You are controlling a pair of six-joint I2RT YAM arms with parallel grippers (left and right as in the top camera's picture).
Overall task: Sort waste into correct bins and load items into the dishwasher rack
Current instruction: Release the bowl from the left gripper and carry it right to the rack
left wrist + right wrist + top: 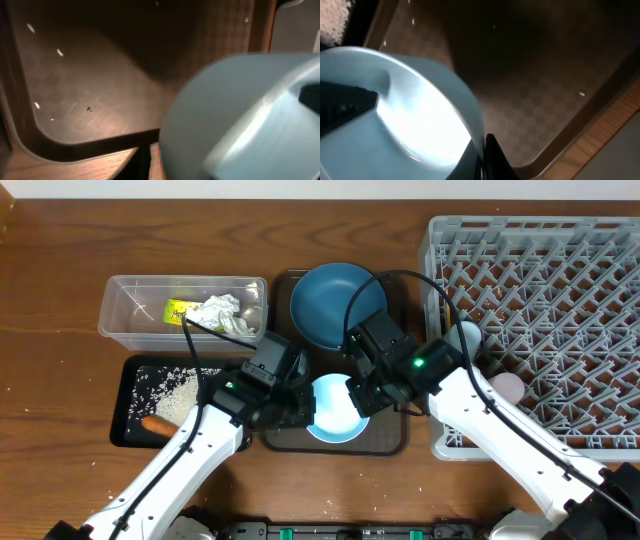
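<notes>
The far wires of the dishwasher rack are empty, so my right gripper will next take the bowl (235, 120) outward and to the right in the overhead view and let go of it there.
The white bowl with a pale blue inside (335, 412) is over the near part of the brown serving tray (385, 442). My left gripper (293, 406) is at its left rim and my right gripper (362, 396) at its right rim. In the right wrist view my fingers (485, 152) pinch the bowl's wall (420, 110). In the left wrist view the bowl (235, 120) fills the right side against my finger (146, 165). The blue plate (337, 304) lies at the tray's far end. The grey dishwasher rack (560, 300) is on the right.
The clear tub (130, 310) holds the tissue (225, 315) and the yellow-green wrapper (178, 310). The black tray (135, 415) holds rice (172, 385) and the carrot piece (158, 425). A light blue cup (466, 335) and a pink cup (506, 388) sit at the rack's left edge.
</notes>
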